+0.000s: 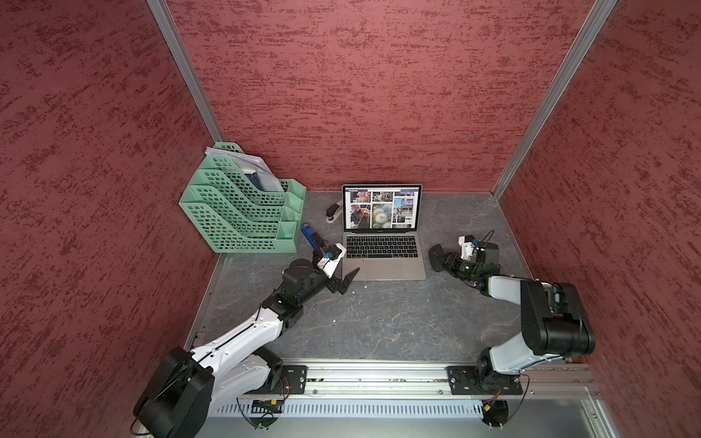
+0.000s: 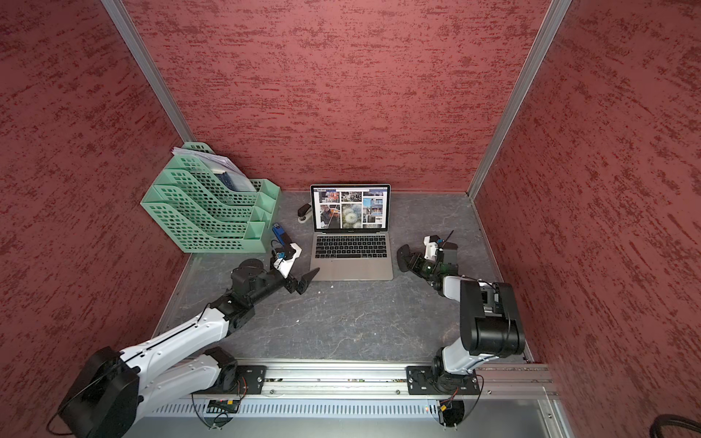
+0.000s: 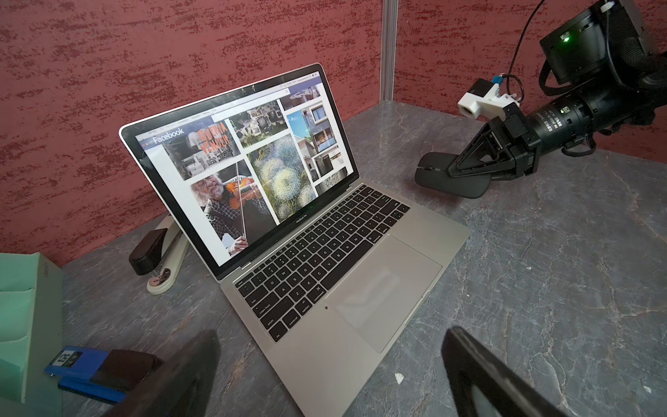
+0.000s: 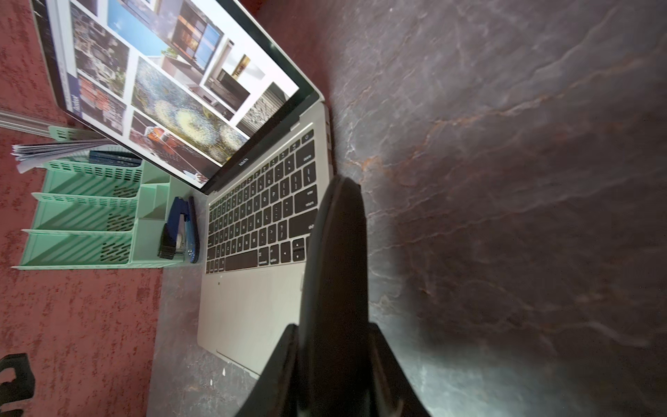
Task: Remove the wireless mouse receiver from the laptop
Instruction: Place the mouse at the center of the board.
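Next, my right gripper brings the black oval mouse [image 1: 436, 255] down onto the bare tabletop beside the laptop and releases it, since that tabletop is just below.
The silver-grey laptop [image 1: 383, 265] [image 2: 352, 270] stands open at the back middle of the table, its screen showing a grid of photos. My left gripper [image 1: 347, 278] [image 2: 308, 280] [image 3: 332, 335] is open, its fingers straddling the laptop's [image 3: 317, 346] front left corner with nothing between them. To the right of the laptop [image 4: 245, 310], my right gripper [image 1: 449, 262] [image 2: 414, 263] [image 4: 335, 332] is shut on a black oval mouse [image 1: 436, 255] [image 2: 403, 258] [image 3: 429, 173] [image 4: 335, 234] low over the table. I cannot make out the wireless mouse receiver in any view.
A green file rack [image 1: 235, 216] with papers stands at the back left. A blue stapler [image 1: 308, 234] lies between it and the laptop. A black and white stapler [image 1: 333, 212] sits behind the screen's left edge. Red walls close in three sides.
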Action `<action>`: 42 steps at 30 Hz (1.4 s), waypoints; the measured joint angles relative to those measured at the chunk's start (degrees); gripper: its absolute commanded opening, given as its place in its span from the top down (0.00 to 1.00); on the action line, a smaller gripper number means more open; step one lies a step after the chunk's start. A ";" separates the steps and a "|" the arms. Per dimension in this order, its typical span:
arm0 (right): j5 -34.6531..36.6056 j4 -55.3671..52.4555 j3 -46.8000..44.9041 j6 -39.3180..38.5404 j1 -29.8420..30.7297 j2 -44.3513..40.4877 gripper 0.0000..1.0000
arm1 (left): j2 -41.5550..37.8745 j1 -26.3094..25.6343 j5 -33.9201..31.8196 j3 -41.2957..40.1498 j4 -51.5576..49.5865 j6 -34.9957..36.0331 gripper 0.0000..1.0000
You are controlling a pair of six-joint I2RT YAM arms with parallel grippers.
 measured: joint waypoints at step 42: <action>14.71 -22.21 9.25 -3.02 -0.28 0.17 0.02 | 0.63 0.63 1.73 -0.37 1.07 0.02 0.00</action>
